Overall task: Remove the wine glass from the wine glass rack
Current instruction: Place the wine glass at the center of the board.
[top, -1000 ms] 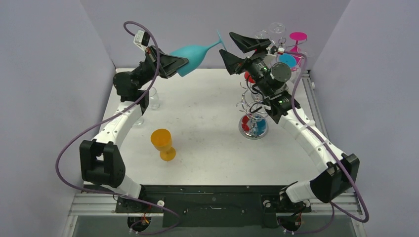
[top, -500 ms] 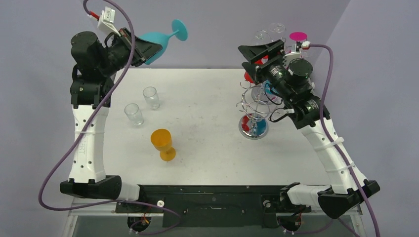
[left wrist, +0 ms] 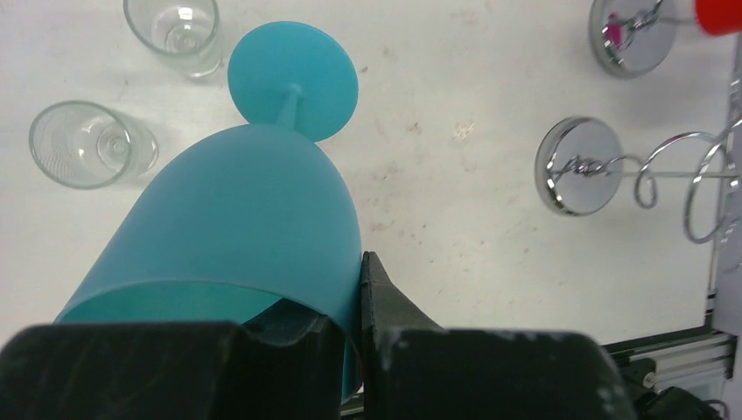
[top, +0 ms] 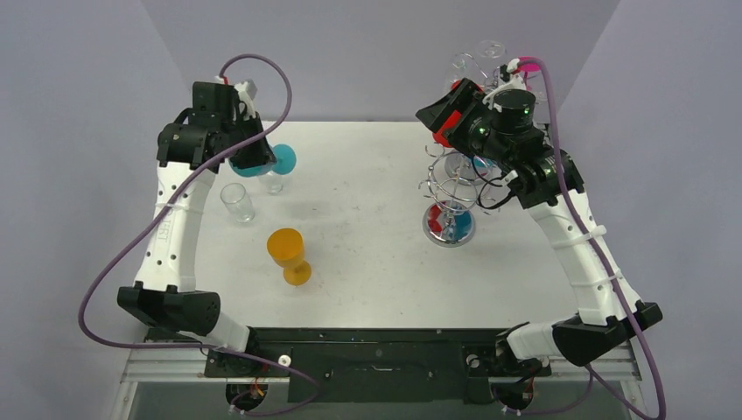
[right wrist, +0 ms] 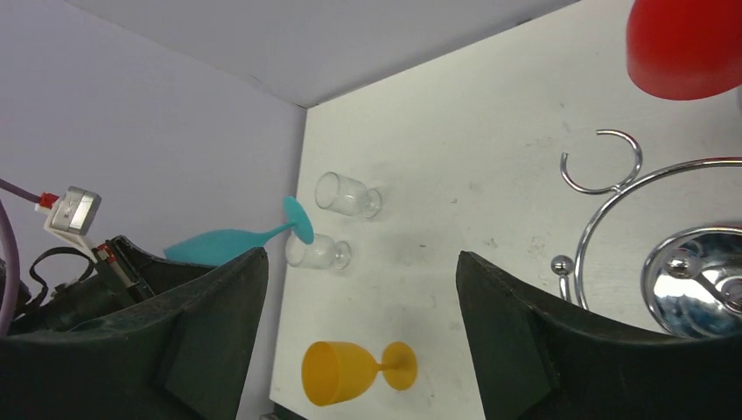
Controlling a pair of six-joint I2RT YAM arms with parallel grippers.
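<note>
My left gripper moves down toward the bare spot (top: 263,227) between the near clear glass and the orange goblet next, as the teal glass's foot hangs above the table.
My left gripper (left wrist: 350,319) is shut on the rim of a teal wine glass (left wrist: 245,219), one finger inside the bowl and one outside. The glass points foot down over the table's back left (top: 273,161), close to two clear glasses. The chrome wire wine glass rack (top: 448,188) stands at the right and carries a red glass (top: 448,129), a pink one (top: 527,63) and clear ones. My right gripper (top: 440,115) hangs open beside the rack's top, next to the red glass (right wrist: 682,44), with nothing between its fingers (right wrist: 210,324).
An orange goblet (top: 289,254) stands in the table's front left part. Two small clear glasses (top: 236,201) (top: 273,180) sit at the left, right by the teal glass's foot. The rack's chrome base (top: 448,226) and wire rings (right wrist: 604,162) jut out at the right. Purple walls enclose three sides.
The left arm swung the teal glass down from high at the back to just over the table beside the clear glasses. The right gripper drew back towards the rack and opened wider.
</note>
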